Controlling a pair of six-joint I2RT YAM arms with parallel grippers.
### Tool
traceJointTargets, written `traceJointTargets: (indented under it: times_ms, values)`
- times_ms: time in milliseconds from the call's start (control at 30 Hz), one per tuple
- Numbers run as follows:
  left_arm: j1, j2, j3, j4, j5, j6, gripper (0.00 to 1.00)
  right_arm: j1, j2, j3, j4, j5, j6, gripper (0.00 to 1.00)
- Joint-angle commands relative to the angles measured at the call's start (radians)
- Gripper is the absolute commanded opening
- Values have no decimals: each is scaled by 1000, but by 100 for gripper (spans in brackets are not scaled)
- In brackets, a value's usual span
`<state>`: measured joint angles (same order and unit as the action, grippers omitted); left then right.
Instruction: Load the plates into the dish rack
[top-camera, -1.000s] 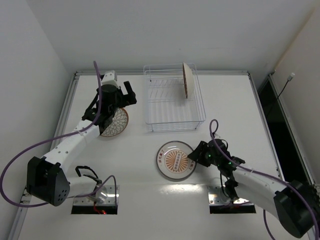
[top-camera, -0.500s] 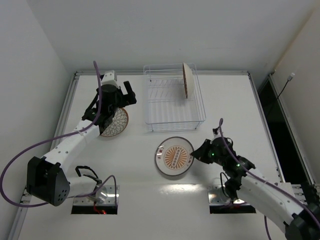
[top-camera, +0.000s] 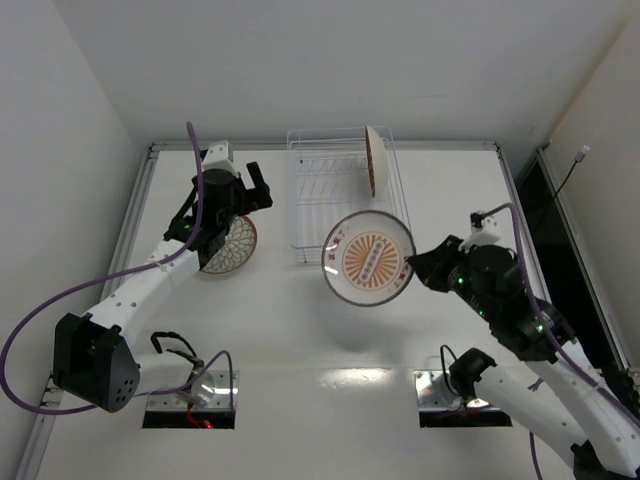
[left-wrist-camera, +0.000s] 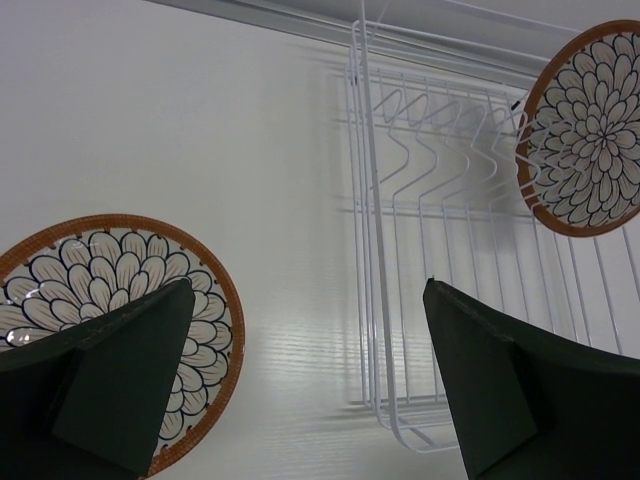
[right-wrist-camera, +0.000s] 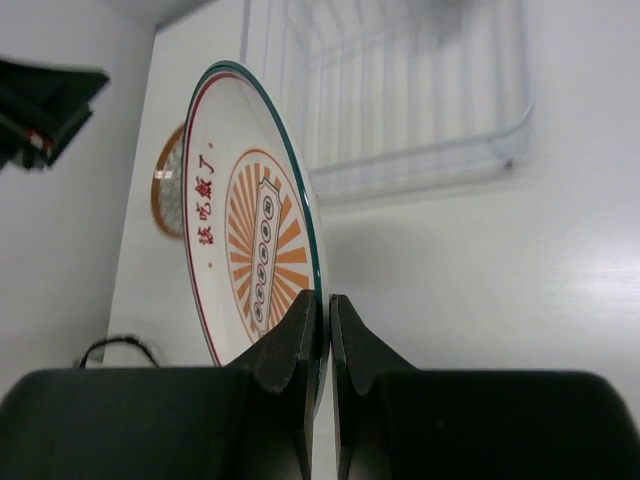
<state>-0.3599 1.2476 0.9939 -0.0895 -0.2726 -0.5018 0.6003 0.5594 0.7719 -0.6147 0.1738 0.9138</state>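
The slots (top-camera: 350, 172) beside the standing petal plate are still empty, so my right gripper should next move outward, turn and lower the sunburst plate (top-camera: 367, 257) into them.
My right gripper (top-camera: 418, 268) is shut on the rim of a sunburst plate (top-camera: 367, 257) and holds it in the air, tilted, just in front of the dish rack (top-camera: 346, 198). In the right wrist view the plate (right-wrist-camera: 245, 255) stands edge-on between my fingers (right-wrist-camera: 300, 335). A petal plate (top-camera: 374, 160) stands upright in the rack's right slots. Another petal plate (top-camera: 229, 246) lies flat on the table left of the rack. My left gripper (top-camera: 257, 187) is open above it; in the left wrist view that plate (left-wrist-camera: 105, 300) lies under the left finger.
The white table has a raised metal edge (top-camera: 140, 200) on the left and back. Cables loop near both arm bases (top-camera: 185, 355). The rack's left slots (left-wrist-camera: 430, 190) hold nothing.
My right gripper has lifted the sunburst plate off the table and carried it up and toward the rack, tilting it toward upright. The left arm has not moved.
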Motion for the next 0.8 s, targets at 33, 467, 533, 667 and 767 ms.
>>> traceJointTargets:
  times_ms: [33, 467, 533, 667, 767]
  values:
    - [-7, -14, 22, 17, -8, 3, 100, 4, 152, 211, 65, 242, -139, 0]
    - [-7, -2, 31, 17, -17, 3, 100, 133, 839, 788, 209, 769, -484, 0]
    - [-7, -2, 31, 17, -17, 3, 100, 167, 956, 854, 210, 864, -559, 0]
    - [-7, -2, 31, 17, -17, 3, 100, 211, 1122, 1012, 286, 1009, -712, 0]
    - [-7, 7, 31, 17, -17, 3, 100, 222, 1209, 1053, 430, 1079, -835, 0]
